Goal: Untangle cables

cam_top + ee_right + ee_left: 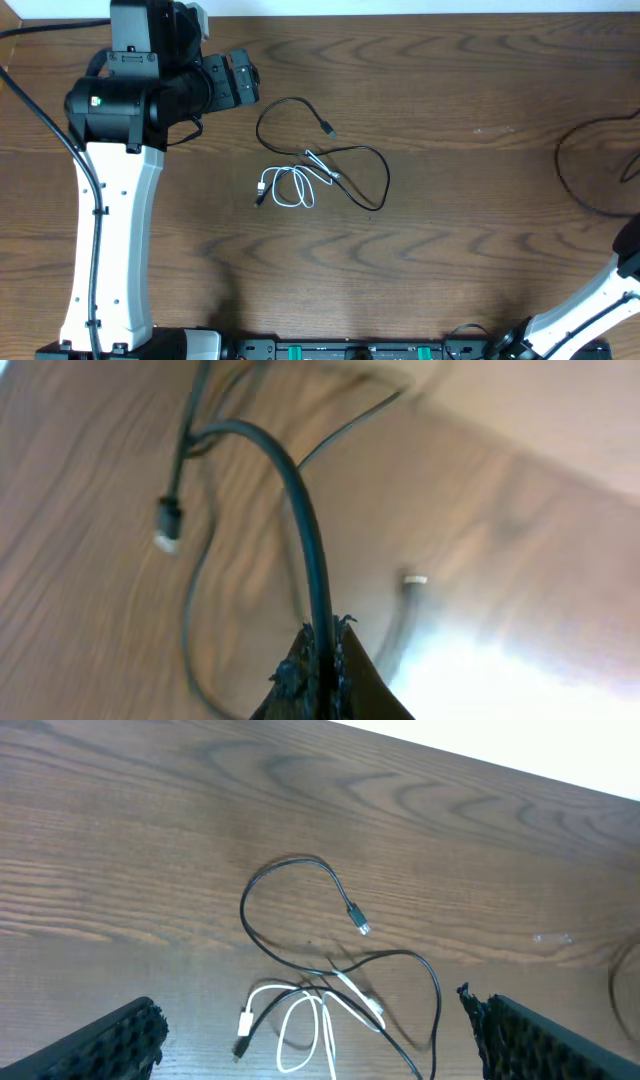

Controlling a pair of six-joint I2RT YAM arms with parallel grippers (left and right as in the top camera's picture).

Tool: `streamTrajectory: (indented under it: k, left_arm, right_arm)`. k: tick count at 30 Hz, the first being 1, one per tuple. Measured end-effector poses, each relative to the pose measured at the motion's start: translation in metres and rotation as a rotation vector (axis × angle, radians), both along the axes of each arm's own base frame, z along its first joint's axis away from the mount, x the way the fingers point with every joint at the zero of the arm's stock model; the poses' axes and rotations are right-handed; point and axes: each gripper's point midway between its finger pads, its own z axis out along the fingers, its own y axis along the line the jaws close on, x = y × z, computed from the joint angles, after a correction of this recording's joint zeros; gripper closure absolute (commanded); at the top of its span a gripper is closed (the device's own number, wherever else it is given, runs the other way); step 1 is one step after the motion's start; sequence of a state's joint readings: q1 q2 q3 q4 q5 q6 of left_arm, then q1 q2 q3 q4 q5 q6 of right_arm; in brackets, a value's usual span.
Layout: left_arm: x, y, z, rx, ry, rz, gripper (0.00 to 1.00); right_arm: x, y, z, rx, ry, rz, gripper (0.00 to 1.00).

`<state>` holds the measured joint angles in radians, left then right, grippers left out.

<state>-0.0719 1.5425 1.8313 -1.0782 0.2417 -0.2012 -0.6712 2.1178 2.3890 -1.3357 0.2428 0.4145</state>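
My right gripper should move slightly back next and open to free the dark cable there, because the tabletop by the thin loop (pixel 606 172) (pixel 355 545) is below it.
A black cable (pixel 360 165) and a white cable (pixel 290 188) lie tangled together on the middle of the wooden table (pixel 450 250). In the left wrist view the black cable (pixel 260 890) loops over the white cable (pixel 300 1020). My left gripper (pixel 243 80) hovers up and left of the tangle, open and empty, its fingers spread wide, well clear of the cables (pixel 310 1005). My right gripper (pixel 322 640) is shut on a thin dark cable (pixel 295 480) that rises between its fingers. That gripper is out of the overhead view.
A thin dark cable (pixel 575 180) loops at the table's right edge. The right arm (pixel 590 305) enters at the bottom right. In the right wrist view a plug end (pixel 167 525) and a small light-tipped connector (pixel 414 579) hang over the table.
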Motion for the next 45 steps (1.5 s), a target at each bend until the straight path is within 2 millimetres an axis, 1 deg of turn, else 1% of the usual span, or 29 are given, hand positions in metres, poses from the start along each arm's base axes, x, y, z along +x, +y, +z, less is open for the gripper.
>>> streamTrajectory:
  k: [3, 4, 6, 8, 9, 12, 14, 15, 16, 18, 19, 20, 21, 22, 23, 25, 30, 33, 34, 36, 38, 39, 40, 41, 44, 45]
  left_arm:
    - [-0.002, 0.000, -0.002, 0.001, 0.013, 0.000, 0.00]
    - [-0.003, 0.000, -0.002, 0.001, 0.015, 0.000, 0.00]
    - [-0.003, 0.000, -0.002, 0.001, 0.015, 0.000, 0.00]
    - [-0.003, 0.000, -0.002, 0.001, 0.015, 0.000, 0.00]
    - [-0.003, 0.000, -0.002, 0.001, 0.015, 0.000, 0.00]
    - [-0.003, 0.000, -0.002, 0.001, 0.015, 0.000, 0.00]
    - [-0.003, 0.000, -0.002, 0.001, 0.015, 0.000, 0.00]
    - [-0.003, 0.000, -0.002, 0.001, 0.015, 0.000, 0.00]
    - [-0.003, 0.000, -0.002, 0.001, 0.014, 0.000, 0.00]
    - [-0.003, 0.000, -0.002, 0.001, 0.015, 0.000, 0.00]
    - [-0.003, 0.000, -0.002, 0.001, 0.015, 0.000, 0.00]
    - [-0.003, 0.000, -0.002, 0.001, 0.015, 0.000, 0.00]
    - [-0.003, 0.000, -0.002, 0.001, 0.015, 0.000, 0.00]
    - [-0.003, 0.000, -0.002, 0.001, 0.015, 0.000, 0.00]
    - [-0.003, 0.000, -0.002, 0.001, 0.015, 0.000, 0.00]
    - [-0.003, 0.000, -0.002, 0.001, 0.015, 0.000, 0.00]
    - [-0.003, 0.000, -0.002, 0.001, 0.015, 0.000, 0.00]
    - [-0.003, 0.000, -0.002, 0.001, 0.015, 0.000, 0.00]
    - [-0.003, 0.000, -0.002, 0.001, 0.016, 0.000, 0.00]
    - [-0.003, 0.000, -0.003, 0.001, 0.016, 0.000, 0.00]
    - [-0.003, 0.000, -0.003, 0.001, 0.018, 0.000, 0.00]
    - [-0.003, 0.000, -0.003, 0.001, 0.018, 0.000, 0.00]
    - [-0.003, 0.000, -0.003, 0.001, 0.018, 0.000, 0.00]
    - [-0.004, 0.000, -0.003, 0.001, 0.019, 0.000, 0.00]
    - [-0.003, 0.000, -0.003, 0.001, 0.019, 0.000, 0.00]
    - [-0.003, 0.000, -0.003, 0.001, 0.019, 0.000, 0.00]
  right_arm:
    - [-0.023, -0.007, 0.028, -0.070, -0.002, -0.081, 0.99]
    - [-0.029, -0.008, 0.034, -0.086, -0.002, -0.101, 0.99]
    - [-0.038, -0.012, 0.042, -0.110, -0.001, -0.133, 0.99]
    - [-0.043, -0.016, 0.039, -0.123, 0.016, -0.156, 0.99]
    - [-0.045, -0.017, 0.033, -0.121, 0.032, -0.163, 0.99]
    - [-0.051, -0.016, 0.001, -0.083, 0.104, -0.186, 0.99]
    - [-0.054, -0.015, -0.026, -0.047, 0.155, -0.194, 0.99]
    - [-0.055, -0.014, -0.043, -0.028, 0.181, -0.197, 0.99]
    - [-0.056, -0.013, -0.052, -0.017, 0.195, -0.197, 0.99]
    - [-0.058, -0.011, -0.078, 0.010, 0.228, -0.197, 0.97]
    - [-0.059, -0.009, -0.089, 0.024, 0.240, -0.196, 0.87]
    - [-0.057, -0.008, -0.098, 0.036, 0.233, -0.196, 0.69]
    - [-0.055, -0.007, -0.106, 0.051, 0.226, -0.189, 0.49]
    - [-0.052, -0.004, -0.114, 0.068, 0.219, -0.176, 0.32]
    - [-0.049, -0.002, -0.120, 0.086, 0.208, -0.161, 0.22]
    - [-0.042, 0.004, -0.129, 0.127, 0.183, -0.131, 0.12]
    - [-0.027, 0.018, -0.134, 0.208, 0.125, -0.045, 0.11]
    - [-0.021, 0.028, -0.132, 0.258, 0.103, 0.002, 0.10]
    - [-0.019, 0.031, -0.126, 0.271, 0.097, 0.013, 0.07]
    - [-0.017, 0.032, -0.114, 0.273, 0.083, 0.023, 0.04]
    - [-0.016, 0.030, -0.093, 0.255, 0.070, 0.021, 0.01]
    - [-0.015, 0.027, -0.078, 0.234, 0.059, 0.022, 0.01]
    - [-0.014, 0.025, -0.070, 0.219, 0.048, 0.024, 0.01]
    - [-0.011, 0.024, -0.057, 0.204, 0.028, 0.036, 0.01]
    - [0.003, 0.026, -0.021, 0.174, -0.060, 0.104, 0.01]
    - [0.009, 0.030, -0.012, 0.175, -0.089, 0.140, 0.04]
